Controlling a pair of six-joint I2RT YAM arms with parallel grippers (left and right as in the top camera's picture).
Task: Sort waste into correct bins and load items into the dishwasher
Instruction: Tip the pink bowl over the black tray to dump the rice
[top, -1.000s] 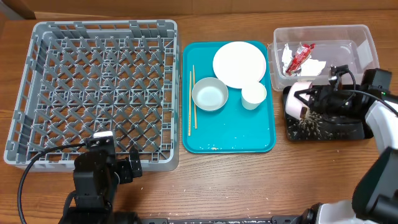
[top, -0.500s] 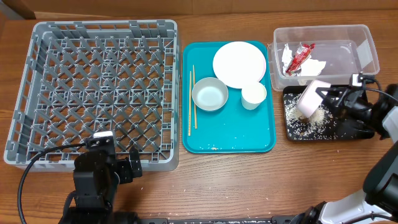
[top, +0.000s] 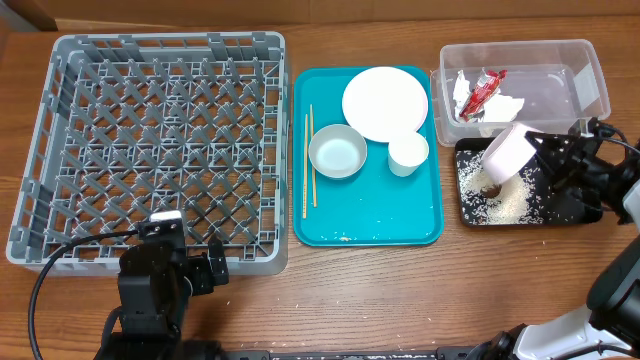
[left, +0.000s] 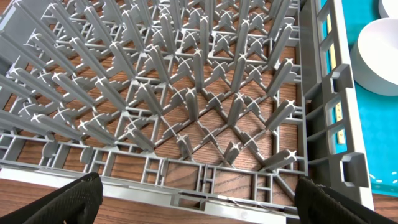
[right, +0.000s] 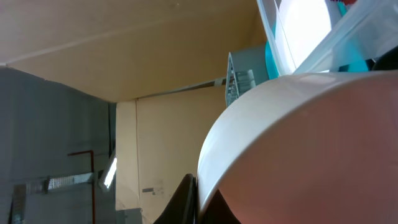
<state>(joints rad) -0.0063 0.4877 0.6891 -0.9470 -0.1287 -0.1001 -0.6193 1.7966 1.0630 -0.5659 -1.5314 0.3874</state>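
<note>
I will carry the bowl with my right gripper to the left in the overhead view next, to the teal tray's bare near part, then level it, lower it and let go of it.
My right gripper (top: 545, 160) is shut on the rim of a pale pinkish bowl (top: 505, 155), held tilted over the black tray (top: 470, 215). White rice grains (top: 508, 205) and a small brown lump (top: 493, 187) lie in that tray. The bowl fills the lower right of the right wrist view (right: 298, 149). The clear tub (top: 590, 75) holds a red-and-white wrapper (top: 484, 92) and crumpled white paper (top: 506, 106). The teal tray (top: 330, 232) carries a round plate (top: 385, 103), a bowl (top: 337, 152), a small white cup (top: 408, 154) and chopsticks (top: 308, 160). My left gripper (left: 199, 208) is open at the grey dish rack's (top: 60, 130) front edge.
The rack's pegs and lattice floor fill the left wrist view (left: 186, 93), with a white bowl (left: 376, 56) on the teal tray at the right. The wooden table (top: 400, 300) runs along the front.
The right gripper has lifted and drawn right with the bowl, tipping it further. Rice now lies spread in the black tray and a brown lump shows below the bowl. The left arm has not moved.
</note>
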